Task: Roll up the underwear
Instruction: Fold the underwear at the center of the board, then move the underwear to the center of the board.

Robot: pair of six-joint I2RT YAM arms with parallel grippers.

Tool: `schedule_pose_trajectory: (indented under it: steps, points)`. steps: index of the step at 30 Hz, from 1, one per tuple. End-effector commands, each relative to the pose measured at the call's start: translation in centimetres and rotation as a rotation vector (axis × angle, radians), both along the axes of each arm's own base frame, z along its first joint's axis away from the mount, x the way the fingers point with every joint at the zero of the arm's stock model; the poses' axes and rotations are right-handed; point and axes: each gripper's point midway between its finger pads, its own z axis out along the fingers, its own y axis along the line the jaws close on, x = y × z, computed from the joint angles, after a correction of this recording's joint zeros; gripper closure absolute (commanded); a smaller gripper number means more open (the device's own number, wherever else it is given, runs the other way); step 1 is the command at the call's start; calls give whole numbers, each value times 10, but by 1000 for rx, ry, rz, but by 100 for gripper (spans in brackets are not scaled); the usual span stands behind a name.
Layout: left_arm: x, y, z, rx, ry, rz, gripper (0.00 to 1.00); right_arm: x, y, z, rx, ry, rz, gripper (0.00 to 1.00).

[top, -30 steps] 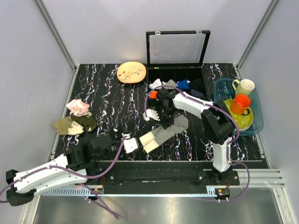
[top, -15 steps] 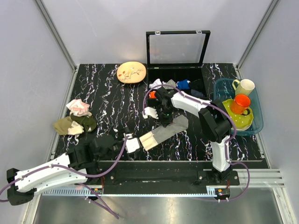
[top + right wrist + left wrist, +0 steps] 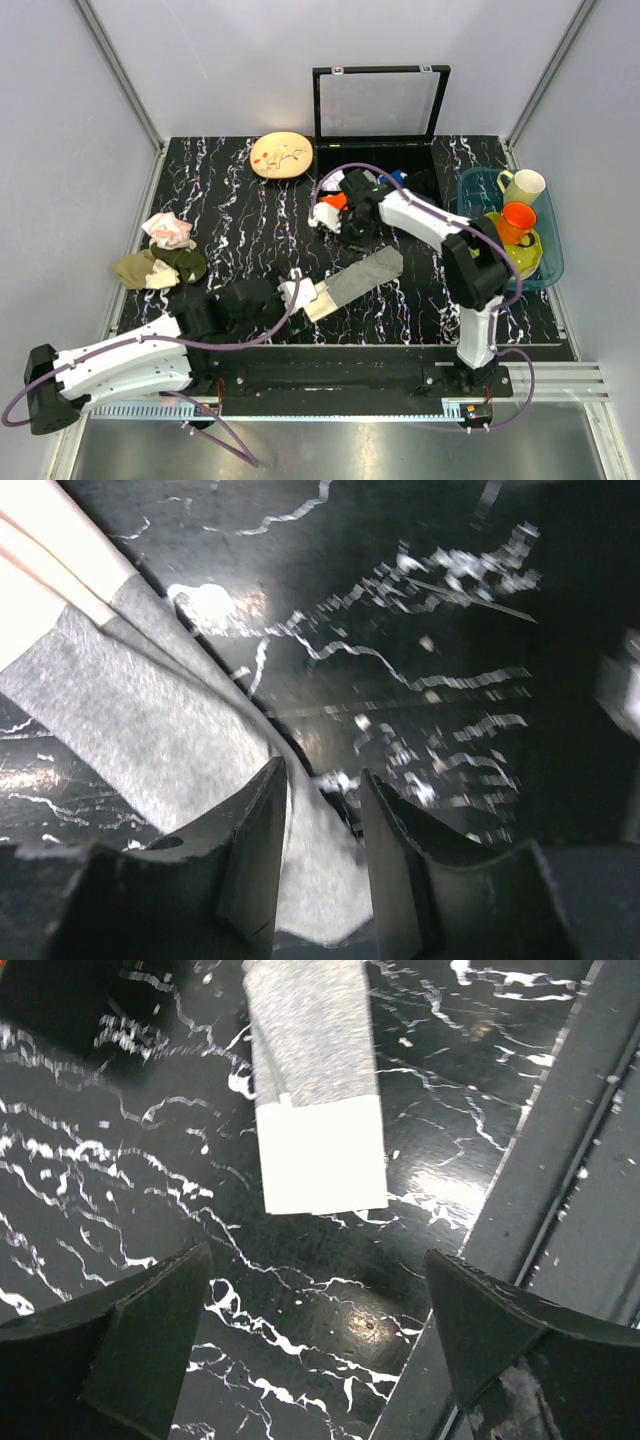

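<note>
The grey underwear's far long edge, where a narrow fold (image 3: 340, 274) (image 3: 260, 1026) shows, is the place my left gripper will come down onto. My left gripper will first move outward along the underwear, past its cream end.
The underwear (image 3: 365, 272) is a grey strip lying flat and slanted on the black marbled table, with its cream end (image 3: 318, 300) at the near left. My left gripper (image 3: 300, 293) is wide open and empty, right beside that cream end. In the left wrist view the cream end (image 3: 322, 1165) lies just ahead of the open left gripper (image 3: 320, 1330). My right gripper (image 3: 328, 215) is behind the strip, off it, with a narrow gap between its jaws. In the right wrist view, grey cloth (image 3: 130, 730) shows below and between the fingers (image 3: 255, 850).
A pink-and-white cloth (image 3: 168, 230) and olive and tan cloths (image 3: 158, 266) lie at the left. A tan plate (image 3: 281, 155) and an open black case (image 3: 380, 110) with small clothes stand at the back. A blue basket (image 3: 548, 270) with cups is at the right. A metal rail (image 3: 560, 1160) runs along the table's near edge.
My left gripper has moved right, up to the cream end. My right gripper has moved back, off the underwear. The strip now lies straighter and flatter.
</note>
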Motion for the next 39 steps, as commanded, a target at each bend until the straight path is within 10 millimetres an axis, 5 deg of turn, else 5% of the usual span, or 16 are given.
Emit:
schedule_pose_trajectory:
  steps: [1,5,6,7,13,21,29,39]
  points:
    - [36,-14,34,-186,96,199,4,17,-21,68,187,-92,-168,56]
    - [60,-34,32,-265,282,224,4,-3,-42,107,354,-101,-255,46]
    - [68,-41,41,-288,299,220,4,-16,-49,97,371,-59,-263,44]
    - [79,-47,22,-248,354,235,7,-25,-46,105,444,-47,-232,36]
    - [112,-99,-12,-114,550,158,16,-52,-82,149,785,-62,-320,5]
    - [154,-127,-64,4,635,166,21,-61,-101,170,899,-29,-343,4]
    - [147,-139,-90,28,739,92,31,-62,-102,169,899,-24,-335,4]
    - [125,-147,-102,-23,888,68,60,-63,-102,166,897,-8,-332,5]
